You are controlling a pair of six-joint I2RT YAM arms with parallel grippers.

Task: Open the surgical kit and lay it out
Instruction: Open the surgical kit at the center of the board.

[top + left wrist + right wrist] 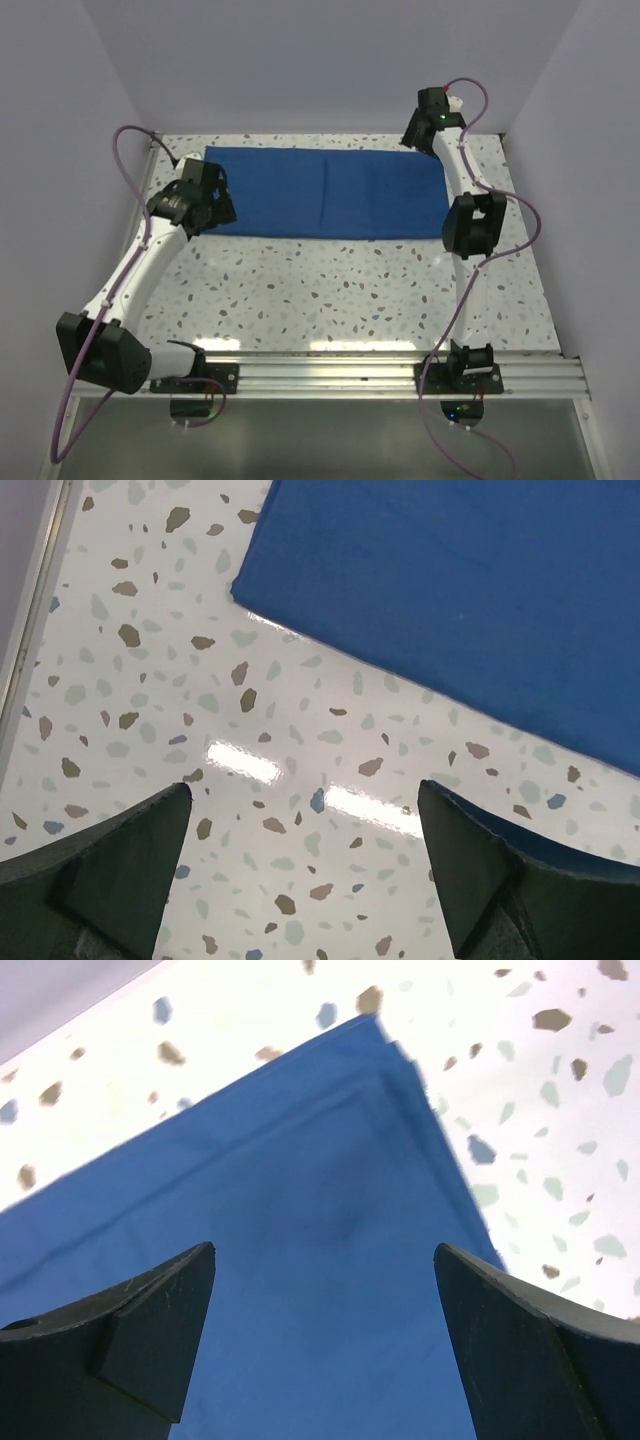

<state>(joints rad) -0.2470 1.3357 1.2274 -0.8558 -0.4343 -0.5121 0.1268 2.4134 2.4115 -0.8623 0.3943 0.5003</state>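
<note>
My right gripper is open and next needs to go down onto the top layer's far corner, since that corner lies stepped in from the cloth edge that shows beneath it.
The royal-blue cloth wrap lies flat and folded as a long rectangle at the back of the speckled table. It also shows in the left wrist view and the right wrist view. My left gripper is open and empty over bare table just off the cloth's near left corner. My right gripper is open and empty above the cloth's right end, near its far right corner. The steel tray, scissors, forceps and tweezers are not visible.
The speckled table runs from the cloth to the metal rail at the near edge. Purple walls close in the left, back and right. A metal strip edges the table's left side.
</note>
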